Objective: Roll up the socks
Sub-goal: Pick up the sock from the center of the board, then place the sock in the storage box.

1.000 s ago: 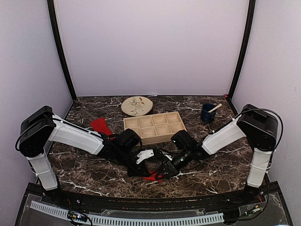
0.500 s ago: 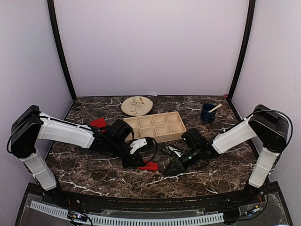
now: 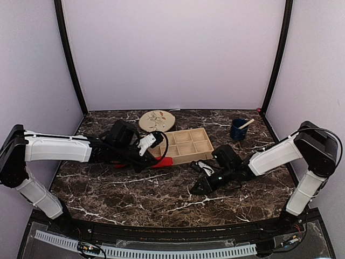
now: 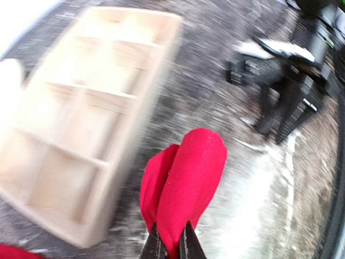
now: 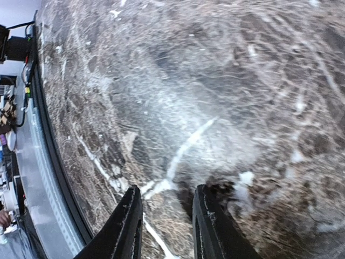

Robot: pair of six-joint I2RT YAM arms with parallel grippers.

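Observation:
My left gripper carries the folded sock [image 4: 186, 181] outward over the tray's empty near corner section [image 4: 63, 186] next, turns its fingers down and releases.
My left gripper [image 4: 171, 233] is shut on a folded red sock [image 4: 186, 181], which sticks out past the fingertips. In the top view this sock [image 3: 163, 161] hangs in my left gripper [image 3: 154, 162] just in front of the wooden tray's near left corner. A red sliver [image 4: 6, 252] at the bottom left corner of the left wrist view may be the other sock; the left arm hides most of it. My right gripper [image 3: 196, 189] [image 5: 164, 194] stands open and empty, low over the bare marble to the right of the sock.
The wooden tray [image 3: 200, 155] with several compartments sits mid-table. Behind it lies a patterned plate [image 3: 157, 121]. A blue mug [image 3: 237, 130] with a stick in it stands at the back right. The table's front edge [image 5: 51, 162] is close to my right gripper.
My left gripper has carried the sock from the front middle of the table back and left to the tray's front. My right gripper has opened wider and drawn away to the right.

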